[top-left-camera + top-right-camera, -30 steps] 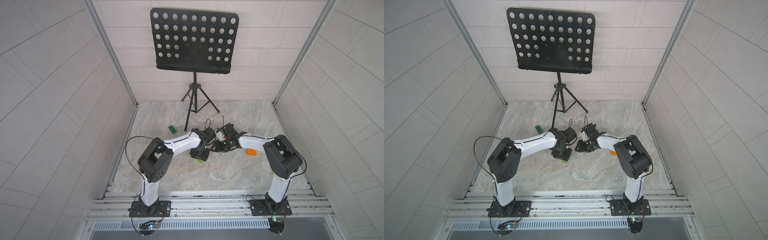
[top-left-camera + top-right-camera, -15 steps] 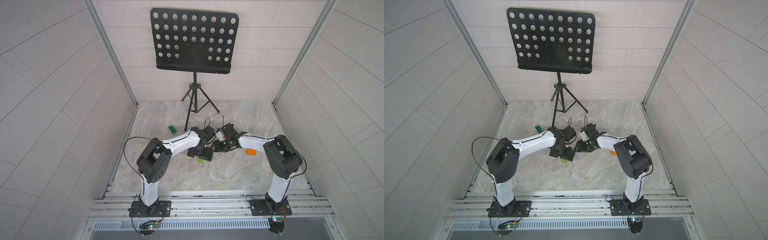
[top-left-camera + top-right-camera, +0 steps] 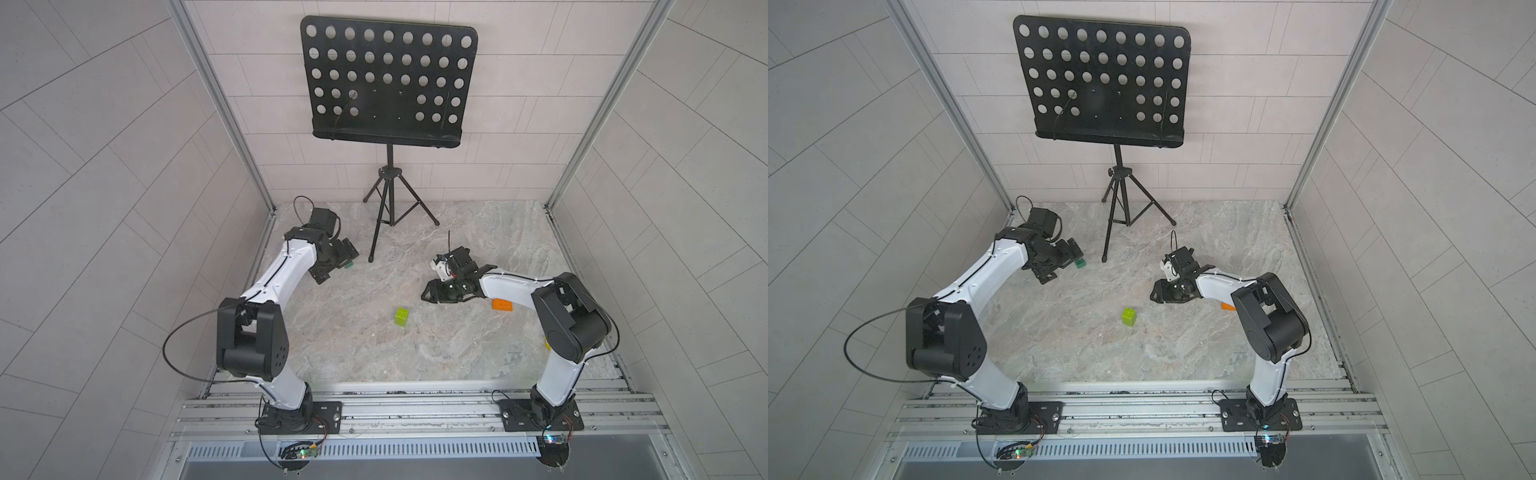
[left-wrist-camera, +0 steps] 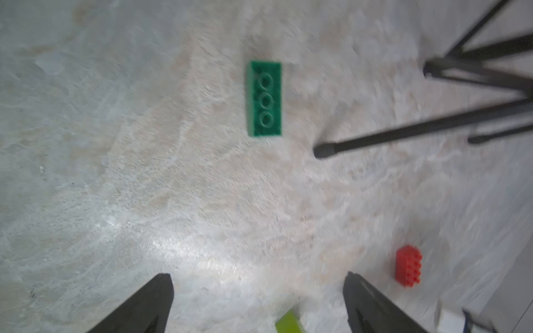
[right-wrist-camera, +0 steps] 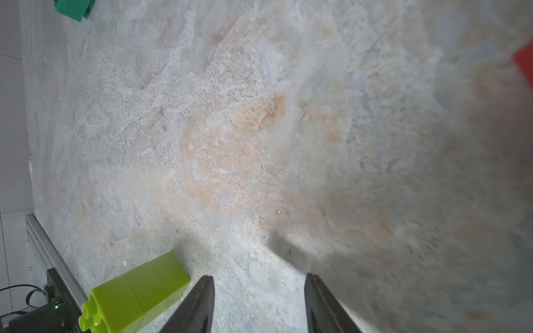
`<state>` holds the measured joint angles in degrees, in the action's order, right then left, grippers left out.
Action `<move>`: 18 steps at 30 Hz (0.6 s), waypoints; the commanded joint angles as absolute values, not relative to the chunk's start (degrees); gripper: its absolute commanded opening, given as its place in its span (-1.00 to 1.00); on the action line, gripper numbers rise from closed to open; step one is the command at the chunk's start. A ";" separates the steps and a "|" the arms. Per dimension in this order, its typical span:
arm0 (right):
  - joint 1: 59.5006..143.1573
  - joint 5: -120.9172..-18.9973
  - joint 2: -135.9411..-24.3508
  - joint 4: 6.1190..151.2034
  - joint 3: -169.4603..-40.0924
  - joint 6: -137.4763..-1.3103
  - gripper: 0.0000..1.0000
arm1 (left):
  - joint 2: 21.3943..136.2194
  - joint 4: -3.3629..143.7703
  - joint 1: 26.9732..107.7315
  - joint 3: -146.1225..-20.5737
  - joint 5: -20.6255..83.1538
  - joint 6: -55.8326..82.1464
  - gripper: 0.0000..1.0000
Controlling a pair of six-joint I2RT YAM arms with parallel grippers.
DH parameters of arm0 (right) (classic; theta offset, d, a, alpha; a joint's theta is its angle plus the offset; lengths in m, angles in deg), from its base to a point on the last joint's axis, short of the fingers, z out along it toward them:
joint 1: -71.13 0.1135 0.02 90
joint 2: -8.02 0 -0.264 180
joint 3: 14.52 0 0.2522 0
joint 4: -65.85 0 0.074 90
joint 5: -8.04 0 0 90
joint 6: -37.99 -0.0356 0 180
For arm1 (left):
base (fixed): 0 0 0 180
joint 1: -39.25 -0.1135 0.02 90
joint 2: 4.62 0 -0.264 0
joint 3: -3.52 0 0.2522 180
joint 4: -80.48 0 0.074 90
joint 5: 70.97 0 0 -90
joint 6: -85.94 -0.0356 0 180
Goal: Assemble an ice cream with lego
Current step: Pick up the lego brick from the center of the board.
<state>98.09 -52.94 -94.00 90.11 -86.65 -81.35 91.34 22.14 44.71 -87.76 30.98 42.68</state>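
Note:
My left gripper should next move down and outward, its open fingers around the dark green brick's long sides below.
A stack of lime-green lego bricks (image 3: 402, 318) (image 3: 1129, 316) lies on its side mid-table, free of both grippers; it also shows in the right wrist view (image 5: 135, 291). My left gripper (image 3: 337, 266) (image 4: 259, 284) stands wide open at the far left, beside the dark green brick (image 3: 349, 264) (image 4: 264, 98). Just right of the lime stack, my right gripper (image 3: 428, 293) (image 5: 259, 285) is open and empty. The orange piece (image 3: 502, 304) lies beside the right forearm. A red brick (image 4: 408, 269) shows in the left wrist view, which is blurred.
A black music stand on a tripod (image 3: 388, 199) rises at the back centre, one leg tip (image 3: 370, 259) close to the dark green brick. A yellow object (image 3: 547, 344) peeks out behind the right arm. Walls enclose three sides of the marble tabletop (image 3: 374, 353).
The left gripper opened, left the lime stack on the table and swung away to the back left by the dark green brick. The right gripper stayed open and in place.

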 commanded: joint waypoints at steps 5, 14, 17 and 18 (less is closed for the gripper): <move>98.02 -58.10 -87.09 86.31 -83.11 -81.11 0.12 | 109.30 19.31 42.40 -102.07 28.87 45.47 0.96; 96.46 -68.86 -74.74 80.55 -74.89 -82.24 0.18 | 122.32 13.22 42.27 -115.48 27.35 42.16 0.85; 95.70 -71.73 -71.16 79.49 -72.59 -82.75 0.20 | 124.40 12.95 42.38 -116.69 28.51 42.17 0.78; 95.56 -72.78 -70.12 79.29 -72.01 -82.94 0.20 | 125.04 12.85 42.37 -117.17 28.82 42.09 0.76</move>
